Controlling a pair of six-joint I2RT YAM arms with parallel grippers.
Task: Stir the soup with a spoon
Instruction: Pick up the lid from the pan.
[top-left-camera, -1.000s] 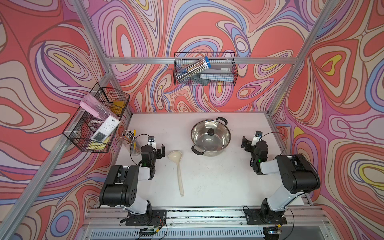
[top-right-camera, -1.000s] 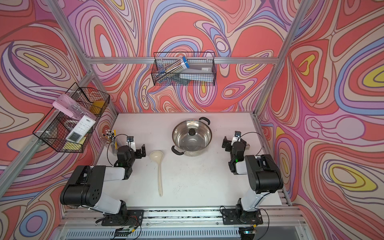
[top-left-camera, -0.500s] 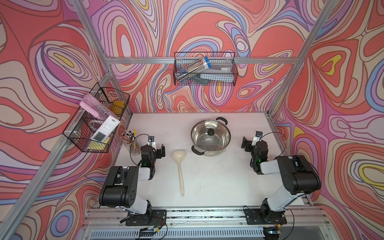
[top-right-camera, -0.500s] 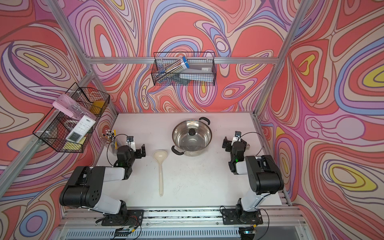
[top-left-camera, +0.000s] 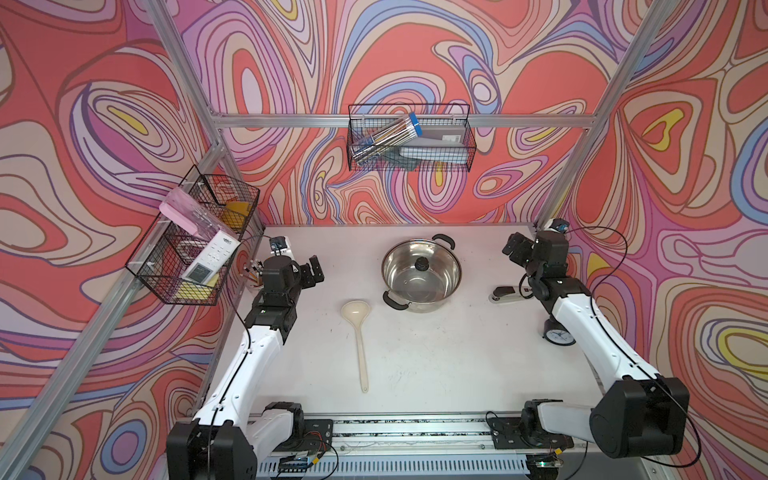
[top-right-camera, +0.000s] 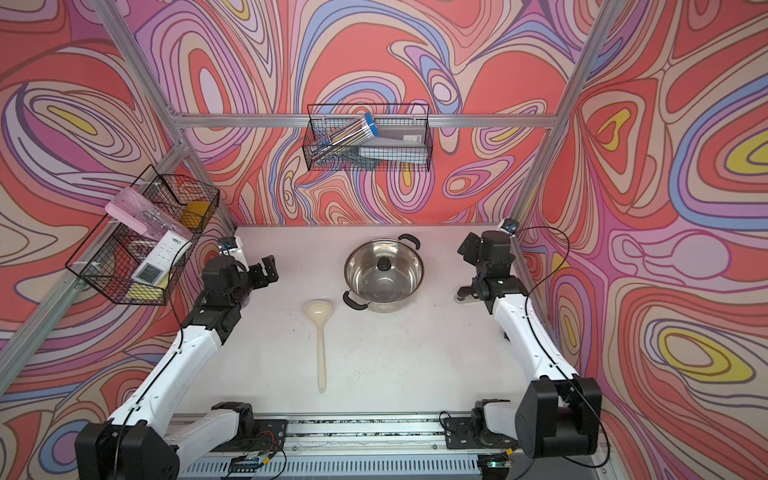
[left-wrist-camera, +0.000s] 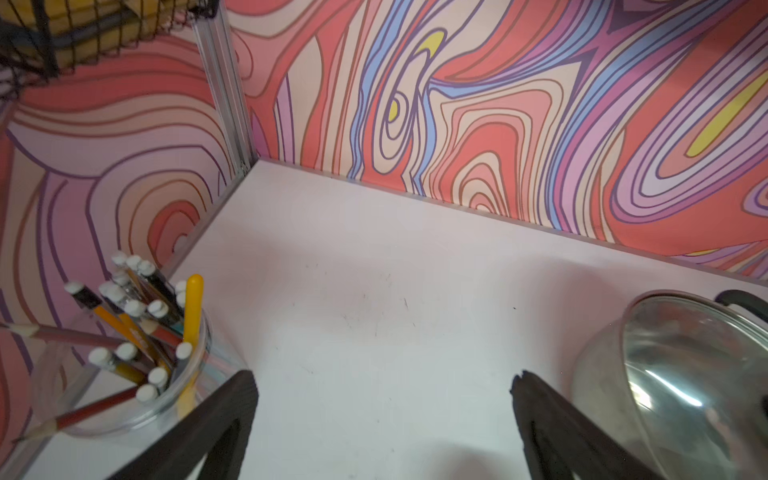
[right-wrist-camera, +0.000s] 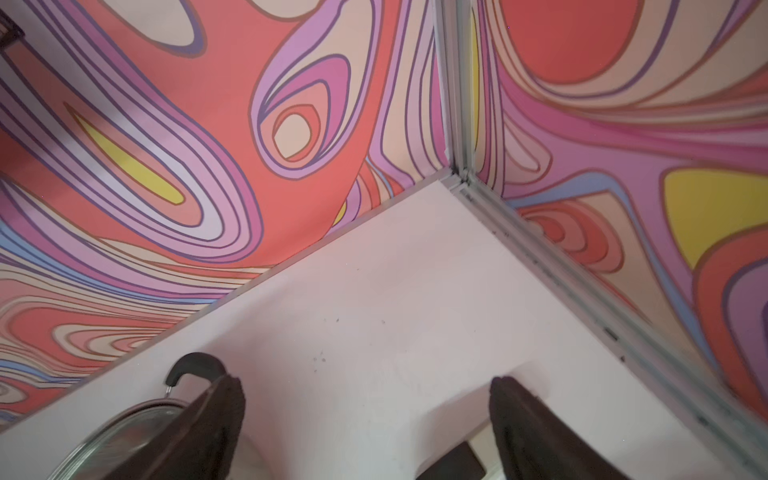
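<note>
Next, my right gripper swings across to its spoon side, tilts downward and closes on the black knob (top-left-camera: 421, 263), as a lid covers the pot.
The cream-beige spoon (top-left-camera: 360, 345) (top-right-camera: 320, 349) lies flat on the white table, its bowl toward the steel pot (top-left-camera: 451, 286) (top-right-camera: 415, 286) and its handle toward the front edge. The pot stands behind it and to the right, with a black knob at its middle. No soup shows in it. My left gripper (top-left-camera: 311, 271) (top-right-camera: 266, 269) (left-wrist-camera: 382, 376) hangs open and empty to the left of the pot (left-wrist-camera: 602, 374), above bare table. My right gripper (top-left-camera: 514, 249) (top-right-camera: 468, 249) (right-wrist-camera: 366, 380) is open and empty to the right of the pot, near the back right corner.
A clear jar of pencils (left-wrist-camera: 137, 353) (top-left-camera: 253, 274) stands by the left wall beside my left gripper. A stapler (top-left-camera: 509, 294) and a small clock (top-left-camera: 559, 334) lie under my right arm. Wire baskets hang on the left wall (top-left-camera: 195, 245) and back wall (top-left-camera: 409, 139).
Both arms have lifted out of their folded pose, and the grippers now sit higher and farther back. The spoon's bowl shifted slightly to the right early on.
</note>
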